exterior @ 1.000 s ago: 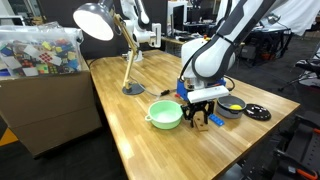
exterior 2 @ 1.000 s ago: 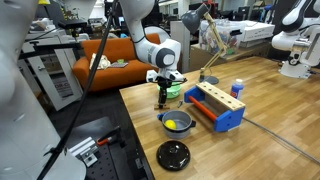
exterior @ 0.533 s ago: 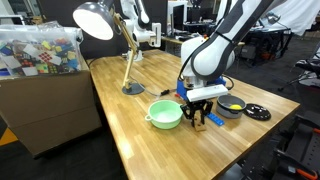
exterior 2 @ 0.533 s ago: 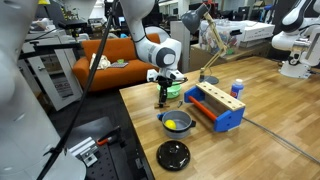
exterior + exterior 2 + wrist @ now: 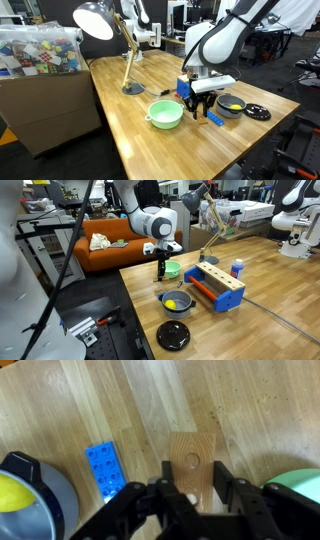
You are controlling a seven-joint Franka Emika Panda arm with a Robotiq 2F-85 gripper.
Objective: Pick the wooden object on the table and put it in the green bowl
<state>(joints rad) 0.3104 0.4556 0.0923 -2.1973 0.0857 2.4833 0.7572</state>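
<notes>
My gripper should next go up over the raised rim, then down into the green bowl's hollow beside it, to its right in the wrist view, and let go of the block.
The wooden object, a small tan block with round holes through it, sits between my gripper's two black fingers, which are shut on its sides. In both exterior views my gripper hangs a little above the table, just beside the green bowl. The bowl's pale mint rim also shows at the right edge of the wrist view. The block can be seen at the bottom of the gripper fingers in the exterior views.
A flat blue strip lies on the table under the gripper. A grey dish with a yellow item, a black disc, a blue-and-orange toy box and a desk lamp stand nearby.
My gripper has risen from the table with the wooden block in it and shifted slightly. The blue strip still lies on the table below it.
</notes>
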